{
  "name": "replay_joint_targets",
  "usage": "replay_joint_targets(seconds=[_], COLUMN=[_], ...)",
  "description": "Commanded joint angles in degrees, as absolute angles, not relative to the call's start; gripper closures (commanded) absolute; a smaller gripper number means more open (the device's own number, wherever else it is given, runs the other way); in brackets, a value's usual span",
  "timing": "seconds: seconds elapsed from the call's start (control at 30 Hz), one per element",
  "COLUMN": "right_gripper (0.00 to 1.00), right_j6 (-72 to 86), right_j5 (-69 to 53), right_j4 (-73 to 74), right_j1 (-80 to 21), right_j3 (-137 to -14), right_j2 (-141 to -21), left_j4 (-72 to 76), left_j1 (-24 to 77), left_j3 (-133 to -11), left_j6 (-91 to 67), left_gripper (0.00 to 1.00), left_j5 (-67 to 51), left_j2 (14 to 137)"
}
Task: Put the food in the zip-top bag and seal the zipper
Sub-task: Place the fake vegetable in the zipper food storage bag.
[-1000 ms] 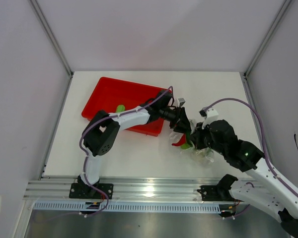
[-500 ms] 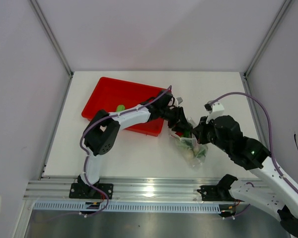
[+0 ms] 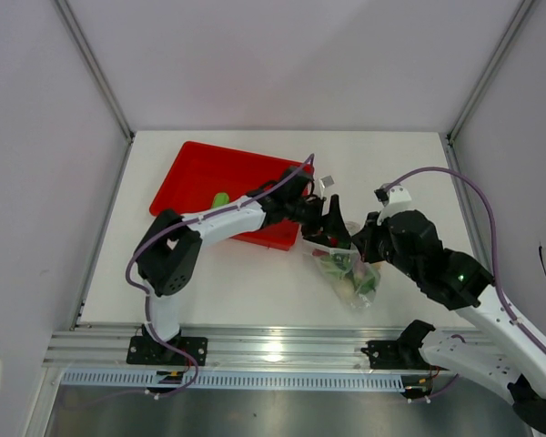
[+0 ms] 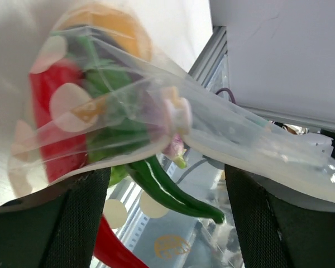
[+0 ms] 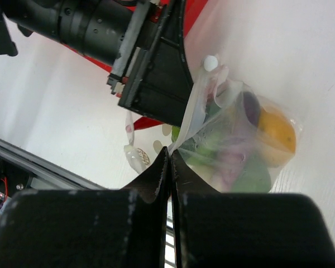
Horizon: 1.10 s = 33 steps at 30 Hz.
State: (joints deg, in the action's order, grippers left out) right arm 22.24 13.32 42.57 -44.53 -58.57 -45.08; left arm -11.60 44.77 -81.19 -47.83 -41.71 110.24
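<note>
The green piece [image 3: 220, 199] is still in the tray, so the robot will next move its left gripper off the bag [image 3: 348, 270], to the left in the top view, and down onto the piece.
The clear zip-top bag [image 3: 348, 270] hangs between the two grippers, bulging with the food. My right gripper [image 5: 170, 159] is shut on the bag's upper edge, where a pale zipper strip [image 5: 196, 109] runs up from the jaws. My left gripper [image 3: 331, 228] stands open at the bag's top left. In the left wrist view the bag [image 4: 156, 111] lies across the wide gap between its fingers [image 4: 81, 223]. Through the plastic I see an orange [image 5: 277, 134], a red chili [image 4: 50, 123] and a long green vegetable [image 4: 173, 187]. One green piece [image 3: 220, 198] lies in the red tray.
The red tray [image 3: 200, 173] sits at the back left, its near right corner close to the left gripper. White walls with metal posts enclose the table. An aluminium rail [image 3: 273, 346] runs along the near edge, just below the bag.
The left gripper has opened and let go of what it held at the bag's mouth. The right gripper has raised the bag's edge, and the food has settled lower in the bag.
</note>
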Motion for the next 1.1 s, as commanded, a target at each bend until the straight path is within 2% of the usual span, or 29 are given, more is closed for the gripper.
replay_joint_targets(seconds=[0.0, 0.23, 0.43, 0.6, 0.73, 0.87, 1.07], right_gripper=[1.00, 1.00, 1.00, 1.00, 1.00, 1.00, 1.00], right_j6=[22.9, 22.9, 23.8, 23.9, 23.9, 23.8, 22.9], right_j5=[15.6, 17.1, 17.4, 18.0, 17.8, 17.2, 16.3], right_j4=[40.6, 42.1, 42.4, 42.9, 43.1, 42.5, 41.0], right_j1=[-44.8, -44.6, -44.7, -44.6, -44.5, -44.4, -44.2], right_j3=[-60.4, -59.7, -58.3, -58.5, -58.5, -58.3, -58.2], right_j2=[-43.6, -42.8, -42.6, -42.6, -43.2, -43.7, -44.8], left_j4=[-6.1, -2.6, 5.4, 10.6, 1.8, -10.9, -32.9], left_j1=[44.4, 44.4, 44.2, 43.0, 39.5, 31.6, 21.6], left_j3=[-79.3, -77.8, -76.6, -73.0, -73.0, -75.0, -84.6], left_j6=[-45.4, -45.0, -47.0, -46.9, -41.8, -35.5, -26.5], left_gripper=[0.16, 0.16, 0.24, 0.30, 0.31, 0.27, 0.23], left_j5=[-41.5, -42.6, -46.8, -44.6, -39.2, -31.3, -14.2], left_j2=[105.0, 100.7, 99.3, 95.1, 90.3, 87.7, 92.2])
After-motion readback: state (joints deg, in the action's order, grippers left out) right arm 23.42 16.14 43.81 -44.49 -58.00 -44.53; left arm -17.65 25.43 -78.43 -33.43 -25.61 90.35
